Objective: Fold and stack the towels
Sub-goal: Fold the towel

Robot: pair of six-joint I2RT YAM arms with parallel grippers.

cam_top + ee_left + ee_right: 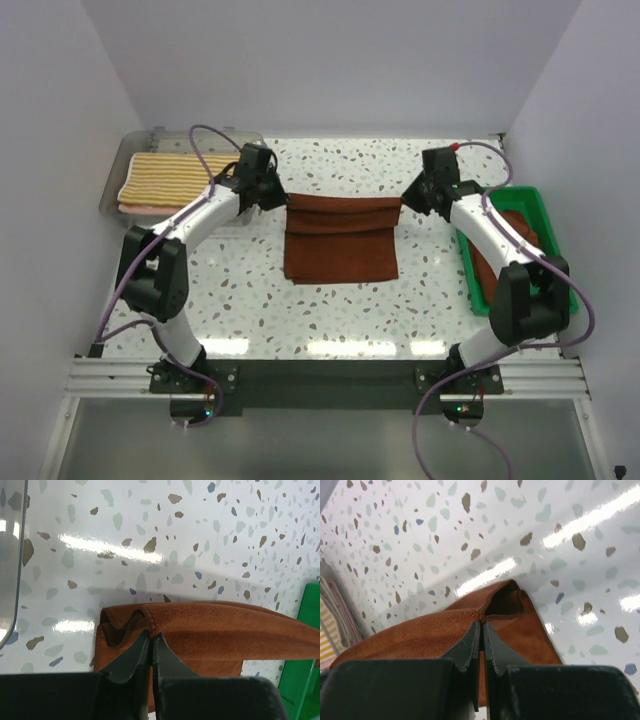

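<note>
The towel's near bin-side corner [292,278] lies flat, back of and below the left gripper, so the left gripper needs to bring the towel's held corner back and down onto it and release.
A rust-brown towel [340,240] hangs stretched between my two grippers over the middle of the table, its lower part lying on the tabletop. My left gripper [278,195] is shut on the towel's far left corner [150,622]. My right gripper [408,200] is shut on its far right corner [492,611]. A yellow-and-white striped towel [175,178] lies folded in the clear grey bin [112,192] at the far left, on top of a pink one. Another rust-brown towel [500,250] lies in the green tray [545,215] on the right.
The speckled white tabletop [250,300] lies bare around the held towel. White walls close in the back and both sides. The right arm [490,235] reaches over the green tray.
</note>
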